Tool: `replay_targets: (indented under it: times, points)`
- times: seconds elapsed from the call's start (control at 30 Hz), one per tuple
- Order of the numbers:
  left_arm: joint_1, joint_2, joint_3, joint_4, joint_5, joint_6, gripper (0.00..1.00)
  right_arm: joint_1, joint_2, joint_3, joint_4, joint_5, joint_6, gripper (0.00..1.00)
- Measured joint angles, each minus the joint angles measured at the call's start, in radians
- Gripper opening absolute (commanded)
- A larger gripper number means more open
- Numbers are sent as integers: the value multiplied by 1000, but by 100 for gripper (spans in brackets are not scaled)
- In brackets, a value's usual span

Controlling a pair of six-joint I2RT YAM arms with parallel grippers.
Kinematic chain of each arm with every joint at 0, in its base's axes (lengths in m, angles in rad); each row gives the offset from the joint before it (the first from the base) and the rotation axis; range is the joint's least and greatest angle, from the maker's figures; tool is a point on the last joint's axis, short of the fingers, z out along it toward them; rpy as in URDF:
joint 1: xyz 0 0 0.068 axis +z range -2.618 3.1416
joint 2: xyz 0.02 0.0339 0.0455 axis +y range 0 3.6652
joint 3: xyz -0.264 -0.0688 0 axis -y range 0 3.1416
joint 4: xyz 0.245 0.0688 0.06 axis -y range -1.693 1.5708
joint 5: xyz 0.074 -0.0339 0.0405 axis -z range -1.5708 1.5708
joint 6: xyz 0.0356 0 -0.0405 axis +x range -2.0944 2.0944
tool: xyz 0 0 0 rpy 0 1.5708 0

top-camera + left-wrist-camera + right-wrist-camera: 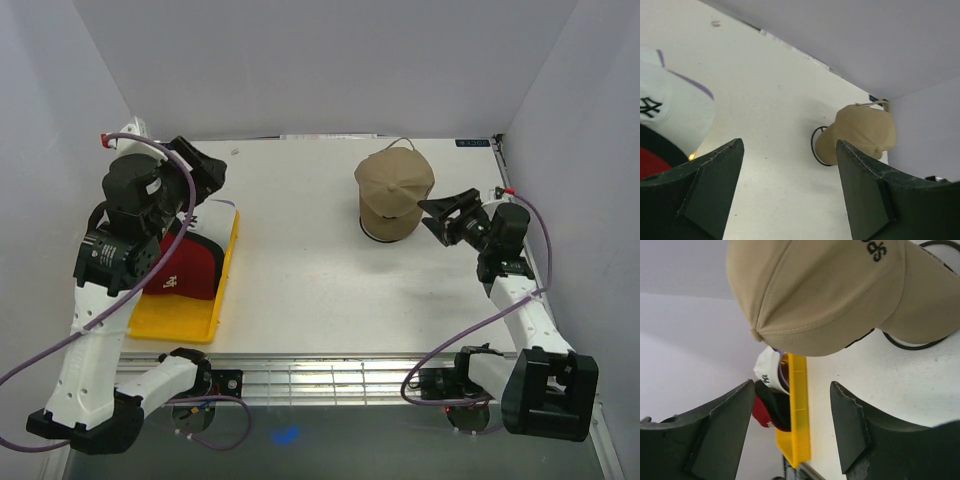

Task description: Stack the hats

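Observation:
My right gripper swings left in the top view onto the red cap's edge (212, 268) beside the black cap (774, 401) next, since that side of the red cap faces bare tabletop.
A red cap (190, 268) with a small white logo lies in the yellow tray (175, 325) at the left. A black cap (774, 401) and a white cap (215, 216) with a black NY (647, 106) lie stacked behind it. Only a thin lavender edge (696, 83) shows under the white cap. A tan cap (394, 185) with black lettering sits on a black wire stand (813, 146) at the back right. My left gripper (207, 170) hangs open and empty above the tray's far end. My right gripper (442, 216) is open and empty just right of the tan cap.
White walls close the table on the left, back and right. A metal rail (330, 375) runs along the near edge between the arm bases. Bare white tabletop (300, 260) lies between the tray and the tan cap.

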Motion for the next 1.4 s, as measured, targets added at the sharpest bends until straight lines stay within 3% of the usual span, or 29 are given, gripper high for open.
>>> replay_targets:
  times: [0.17,0.33,0.5,0.7,0.97,1.4]
  points:
    - [0,-10,-49,-137,-165,-66,86,65,-47,134,-173,9,-217,66]
    - [0,-60,-135,-279,-306,-163,86,333,-1,238,-277,82,-366,65]
    - [0,-91,-164,-336,-324,-197,83,665,232,423,-267,148,-451,62]
    - [0,-98,-123,-357,-320,-181,83,895,570,726,-225,140,-515,60]
    - [0,-125,29,-367,-267,-135,83,1038,909,1096,-196,99,-553,57]
    - [0,-138,90,-380,-162,-100,84,1116,1168,1304,-224,77,-562,56]
